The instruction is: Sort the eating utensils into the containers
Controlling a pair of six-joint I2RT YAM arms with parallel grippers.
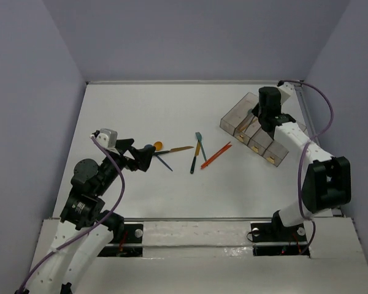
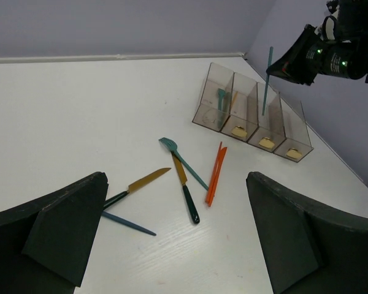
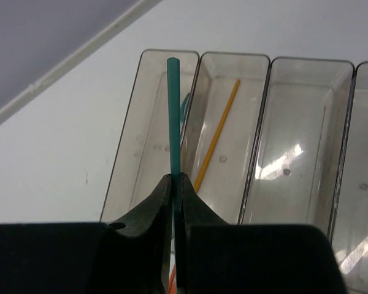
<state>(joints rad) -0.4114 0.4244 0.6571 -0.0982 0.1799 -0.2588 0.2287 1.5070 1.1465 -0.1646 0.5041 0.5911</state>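
I should next lower my right gripper over the second bin and let go of my teal utensil, because the orange piece in the second bin (image 3: 226, 131) is thin like the utensil.
The four joined smoky-grey containers (image 1: 240, 115) stand at the back right. My right gripper (image 3: 176, 179) is shut on a thin teal utensil (image 3: 173, 110) and holds it roughly level above the containers (image 3: 141, 153), over the wall between the first two bins. It also shows in the left wrist view (image 2: 267, 79). A teal piece (image 2: 221, 98) lies in the first bin and an orange one (image 3: 218, 135) in the second. My left gripper (image 2: 175, 208) is open and empty above the loose utensils: a teal spoon (image 2: 170, 146), two dark-handled knives (image 2: 141, 182), an orange pair (image 2: 214, 174) and a dark blue one (image 2: 127, 224).
The loose utensils lie mid-table (image 1: 196, 156), with an orange spoon (image 1: 158, 146) close to my left gripper (image 1: 144, 158). The table ends at the purple back wall and side walls. The right arm (image 1: 294, 138) reaches over the bins.
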